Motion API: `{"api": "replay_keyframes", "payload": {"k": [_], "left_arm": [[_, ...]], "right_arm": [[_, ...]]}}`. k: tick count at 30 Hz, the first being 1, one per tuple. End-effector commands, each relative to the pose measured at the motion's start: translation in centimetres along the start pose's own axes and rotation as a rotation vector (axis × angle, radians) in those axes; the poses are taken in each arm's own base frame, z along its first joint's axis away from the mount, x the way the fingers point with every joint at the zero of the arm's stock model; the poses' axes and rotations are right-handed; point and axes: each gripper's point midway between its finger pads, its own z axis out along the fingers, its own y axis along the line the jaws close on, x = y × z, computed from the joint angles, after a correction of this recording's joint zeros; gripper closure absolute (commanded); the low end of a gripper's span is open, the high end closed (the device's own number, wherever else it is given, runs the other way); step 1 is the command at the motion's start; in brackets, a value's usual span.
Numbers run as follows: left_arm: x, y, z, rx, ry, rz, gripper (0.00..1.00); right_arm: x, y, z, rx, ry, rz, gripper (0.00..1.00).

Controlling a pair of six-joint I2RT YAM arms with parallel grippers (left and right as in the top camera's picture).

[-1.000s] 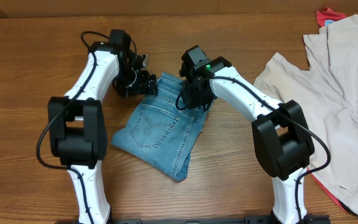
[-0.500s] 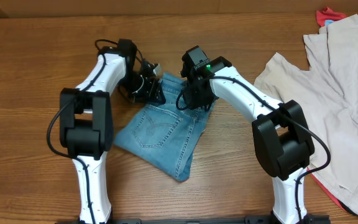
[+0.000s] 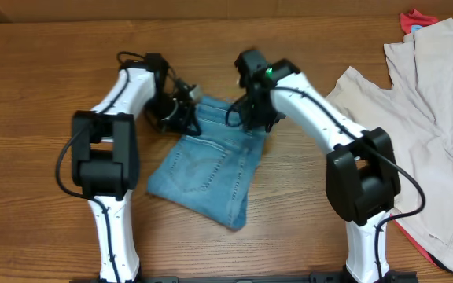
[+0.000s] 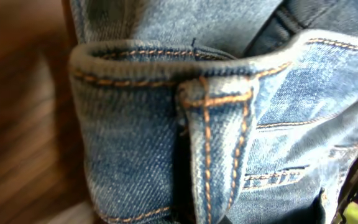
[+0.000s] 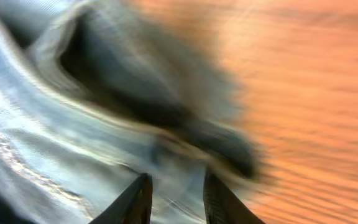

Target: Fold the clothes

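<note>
The waistband (image 4: 142,124) in my left gripper slides to the left in the overhead view next, onto the bare wooden table, clear of the beige garment, and is released there.
The light blue jeans (image 3: 207,169) lie folded into a small bundle mid-table, a stitched back pocket facing up. My left gripper (image 3: 187,115) sits at the bundle's far left corner, shut on the waistband. In the left wrist view the denim waistband (image 4: 142,124) and a belt loop (image 4: 219,143) fill the picture, and the fingers are hidden. My right gripper (image 3: 256,118) is at the far right corner. Its two dark fingers (image 5: 135,199) stand close together with blurred denim (image 5: 55,137) behind them.
A large beige garment (image 3: 423,118) spreads over the table's right side, with a small red cloth (image 3: 415,17) at the far right corner. Both arms reach in from the near edge. Bare wooden table (image 3: 38,94) lies left of the left arm.
The left gripper moved right onto the jeans' far left corner and shut on it. The right gripper shifted slightly away and right, and the far edge of the jeans moved too.
</note>
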Motion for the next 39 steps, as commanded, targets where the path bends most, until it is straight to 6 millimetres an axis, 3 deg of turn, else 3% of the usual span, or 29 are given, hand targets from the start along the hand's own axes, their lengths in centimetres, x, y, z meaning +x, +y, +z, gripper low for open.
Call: {"api": "replay_keyframes", "payload": {"k": [1, 4, 6, 12, 18, 22, 26, 27, 28, 30, 31, 32, 34, 37, 39], "left_arm": [[1.1, 7.7, -6.3, -0.204, -0.093, -0.156, 0.96], [2.8, 12.4, -9.8, -0.282, -0.142, -0.287, 0.96], [5.3, 15.9, -11.7, -0.340, -0.136, -0.385, 0.96], [10.9, 24.2, -16.8, -0.383, -0.261, -0.686, 0.96], [12.5, 29.5, -20.9, -0.390, -0.482, -0.835, 0.96], [11.4, 32.0, -24.8, -0.456, -0.639, -0.836, 0.96], [8.9, 32.0, -29.5, -0.514, -0.756, -0.767, 0.93], [8.0, 31.6, -31.1, -0.522, -0.792, -0.740, 0.83], [7.2, 31.1, -32.4, -0.523, -0.826, -0.714, 0.60], [6.1, 30.2, -35.1, -0.529, -0.888, -0.688, 0.46], [5.7, 29.6, -36.5, -0.531, -0.913, -0.678, 0.36], [5.4, 29.0, -37.6, -0.533, -0.931, -0.667, 0.19], [4.9, 27.3, -39.6, -0.527, -0.955, -0.639, 0.00], [3.9, 24.8, -40.6, -0.488, -0.961, -0.599, 0.00], [2.8, 22.8, -39.8, -0.430, -0.940, -0.567, 0.00]], "right_arm": [[-4.1, -3.0, -7.2, 0.018, -0.190, 0.092, 0.68], [-4.9, -4.5, -10.0, 0.016, -0.246, 0.127, 0.68], [-5.1, -5.5, -11.1, 0.017, -0.268, 0.147, 0.68], [-4.1, -7.5, -11.4, 0.034, -0.233, 0.185, 0.68], [-3.8, -7.6, -11.3, 0.034, -0.222, 0.206, 0.68], [-3.8, -7.4, -11.3, 0.022, -0.218, 0.223, 0.68], [-3.5, -7.1, -11.2, 0.004, -0.204, 0.230, 0.68], [-3.4, -7.0, -11.2, 0.001, -0.200, 0.230, 0.69], [-3.3, -7.0, -11.2, 0.002, -0.195, 0.232, 0.69], [-3.0, -7.1, -11.1, 0.004, -0.184, 0.238, 0.69], [-2.9, -7.1, -11.1, 0.004, -0.181, 0.242, 0.69], [-2.8, -7.1, -11.1, 0.005, -0.177, 0.250, 0.69], [-2.7, -7.1, -11.0, 0.006, -0.169, 0.253, 0.69], [-2.6, -7.1, -11.0, 0.006, -0.166, 0.253, 0.69], [-2.6, -7.1, -11.0, 0.006, -0.168, 0.253, 0.69]]}}
